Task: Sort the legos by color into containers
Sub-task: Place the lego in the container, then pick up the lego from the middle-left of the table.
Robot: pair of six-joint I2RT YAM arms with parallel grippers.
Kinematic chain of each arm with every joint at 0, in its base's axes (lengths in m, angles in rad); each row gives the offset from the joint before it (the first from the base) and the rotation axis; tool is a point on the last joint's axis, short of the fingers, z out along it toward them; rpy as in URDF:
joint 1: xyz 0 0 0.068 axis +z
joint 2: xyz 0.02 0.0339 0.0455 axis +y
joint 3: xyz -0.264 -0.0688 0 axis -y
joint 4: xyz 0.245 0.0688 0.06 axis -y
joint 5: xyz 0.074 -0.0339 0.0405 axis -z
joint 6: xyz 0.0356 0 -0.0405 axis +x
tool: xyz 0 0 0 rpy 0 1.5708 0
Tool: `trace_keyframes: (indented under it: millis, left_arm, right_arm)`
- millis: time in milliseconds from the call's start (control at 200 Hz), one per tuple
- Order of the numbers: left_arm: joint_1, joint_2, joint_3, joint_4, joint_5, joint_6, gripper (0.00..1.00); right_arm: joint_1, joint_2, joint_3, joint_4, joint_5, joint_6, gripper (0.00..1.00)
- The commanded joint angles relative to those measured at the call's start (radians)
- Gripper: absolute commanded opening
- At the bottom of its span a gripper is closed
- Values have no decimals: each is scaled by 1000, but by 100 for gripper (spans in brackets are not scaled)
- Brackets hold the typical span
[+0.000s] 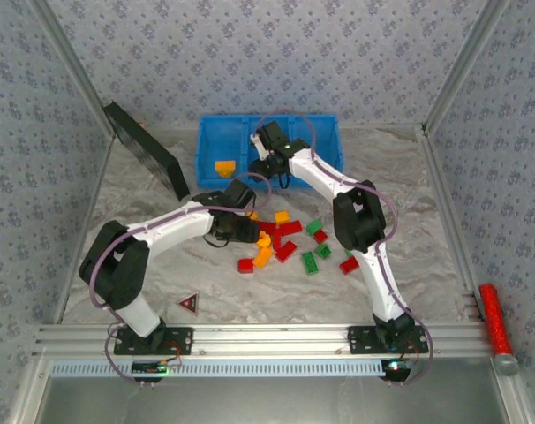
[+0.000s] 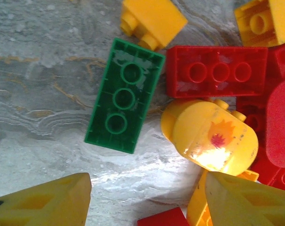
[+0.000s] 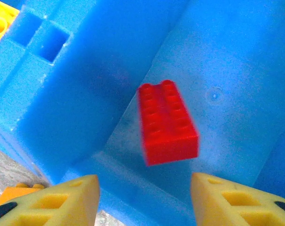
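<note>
I will shift my left gripper back to straddle the orange brick by the rounded yellow piece (image 2: 209,136), now under one finger, then lower it.
The blue bin (image 1: 223,120) stands at the back of the table, with an orange brick (image 1: 224,166) in its left compartment. My right gripper (image 1: 269,164) hangs over the middle compartment, open (image 3: 145,195). Just beyond its fingers a red brick (image 3: 167,122) looks blurred against the blue bin floor (image 3: 227,70), touching neither finger. My left gripper (image 1: 248,215) is open (image 2: 147,197) low over the edge of the brick pile (image 1: 285,240). Ahead of it lie a green brick (image 2: 124,95), a red brick (image 2: 216,71) and a rounded yellow piece (image 2: 209,136) with a flame sticker.
A flat black panel (image 1: 146,150) leans at the back left, beside the bin. A red-and-black triangle marker (image 1: 189,304) lies near the left arm's base. A red cylinder (image 1: 494,318) rests outside the frame on the right. Red, green and orange bricks are scattered between the arms.
</note>
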Motion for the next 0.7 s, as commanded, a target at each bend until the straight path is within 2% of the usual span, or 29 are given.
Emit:
trace_keyframes:
  millis: [0, 225, 495, 695]
  left_arm:
    - [-44, 8, 26, -42, 54, 36, 65]
    - [-127, 49, 41, -43, 65, 77, 65]
    - [-170, 144, 95, -47, 64, 109, 64]
    - [-188, 202, 116, -62, 65, 113, 61]
  right_arm:
    - [-11, -26, 15, -19, -30, -8, 57]
    - [-27, -87, -1, -19, -41, 4, 58]
    - [-59, -276, -122, -11, -156, 9, 62]
    - [-87, -428, -254, -19, -157, 36, 63]
